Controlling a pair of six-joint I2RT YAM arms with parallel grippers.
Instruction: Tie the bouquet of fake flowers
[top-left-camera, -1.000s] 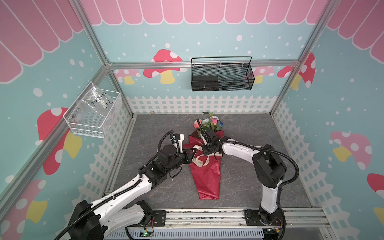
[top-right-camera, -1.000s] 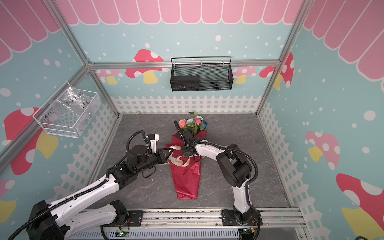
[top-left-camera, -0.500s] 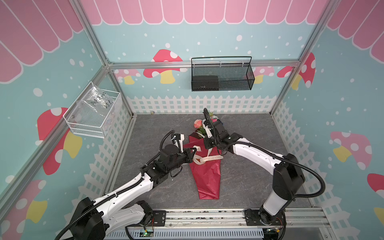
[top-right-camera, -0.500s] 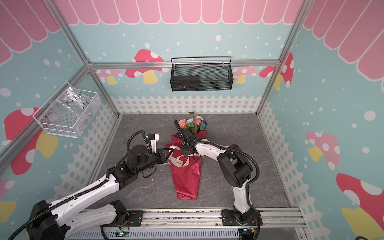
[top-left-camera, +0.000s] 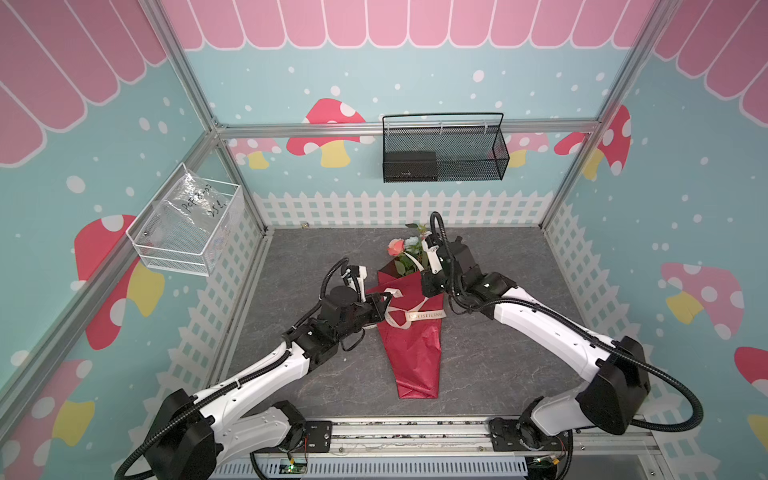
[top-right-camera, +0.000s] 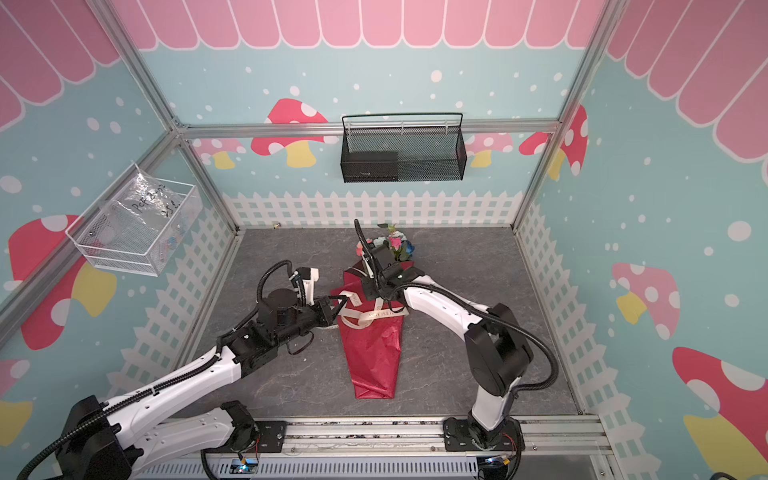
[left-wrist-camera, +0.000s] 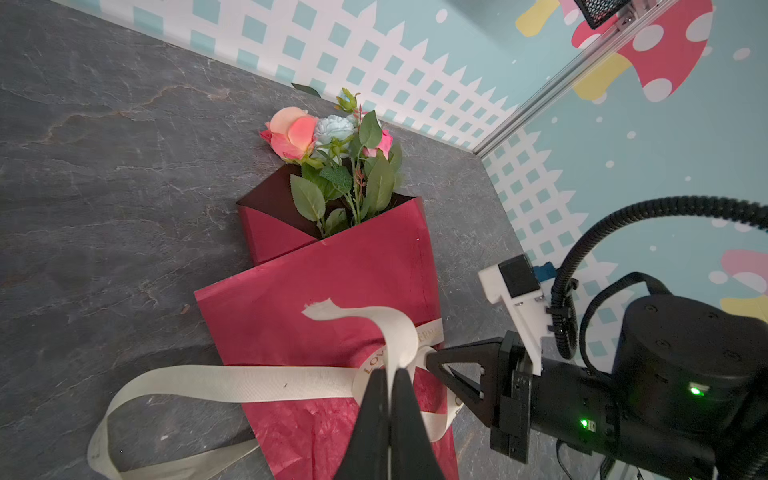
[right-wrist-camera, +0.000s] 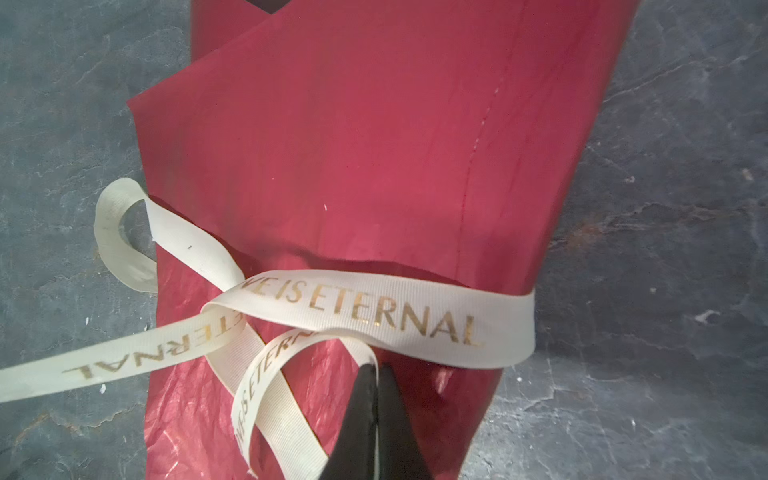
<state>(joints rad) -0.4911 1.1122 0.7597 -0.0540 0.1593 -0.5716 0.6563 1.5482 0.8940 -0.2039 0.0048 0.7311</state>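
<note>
The bare floor (top-left-camera: 480, 326) (right-wrist-camera: 616, 384) beside the wrap is on the wrap's side opposite my left gripper. So my right gripper will next pull sideways over that floor and draw the ribbon taut.
The bouquet of fake flowers (top-left-camera: 411, 349) lies on the grey floor in both top views, wrapped in red paper (top-right-camera: 372, 357), with its blooms (left-wrist-camera: 299, 133) pointing at the back wall. A cream lettered ribbon (right-wrist-camera: 374, 307) goes round the wrap's middle, loosely crossed over itself. My left gripper (left-wrist-camera: 390, 368) is shut on a raised strand of that ribbon at the wrap's left side (top-left-camera: 388, 296). From above the wrap, my right gripper (right-wrist-camera: 376, 365) is shut on a ribbon loop just below the band (top-right-camera: 371, 296). The two grippers sit close together.
A black wire basket (top-left-camera: 442, 153) hangs on the back wall. On the left wall is a clear mesh bin (top-left-camera: 187, 224) with a plastic bag in it. White picket-fence walls enclose the floor, and the arms' mounting rail (top-left-camera: 415, 432) runs along the front.
In a top view the right arm's elbow has swung out to the right and its gripper has shifted slightly toward the blooms. The left arm has hardly moved. Both grippers stay shut.
</note>
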